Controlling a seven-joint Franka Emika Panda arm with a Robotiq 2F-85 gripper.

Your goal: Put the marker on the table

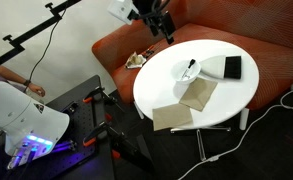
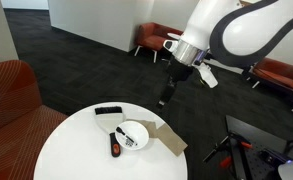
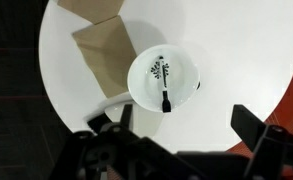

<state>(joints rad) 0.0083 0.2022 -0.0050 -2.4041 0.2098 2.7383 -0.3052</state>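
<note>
The marker is below my gripper and farther out, so I will reach out and down onto the marker's dark end (image 2: pixel 120 130) (image 3: pixel 166 104), because that end reaches the bowl's rim.
The marker (image 3: pixel 165 98), a short dark stick, lies in the small white bowl (image 3: pixel 141 85) with one end over the bowl's rim. It also shows in both exterior views (image 1: pixel 191 68) (image 2: pixel 118 129). The bowl (image 1: pixel 182 73) (image 2: pixel 134 135) stands on the round white table (image 1: pixel 226 95) (image 2: pixel 76 150) (image 3: pixel 236 50). My gripper (image 3: pixel 181 125) is open and empty. It hangs well above the table, off to the side of the bowl, in both exterior views (image 1: pixel 164 28) (image 2: pixel 166 96).
A white brush with black bristles lies next to the bowl. Two brown sheets (image 1: pixel 198 95) (image 3: pixel 101 50) lie on the table beside it. A red sofa (image 1: pixel 276 50) curves behind the table. A stand and cables (image 1: pixel 101 125) are on the floor.
</note>
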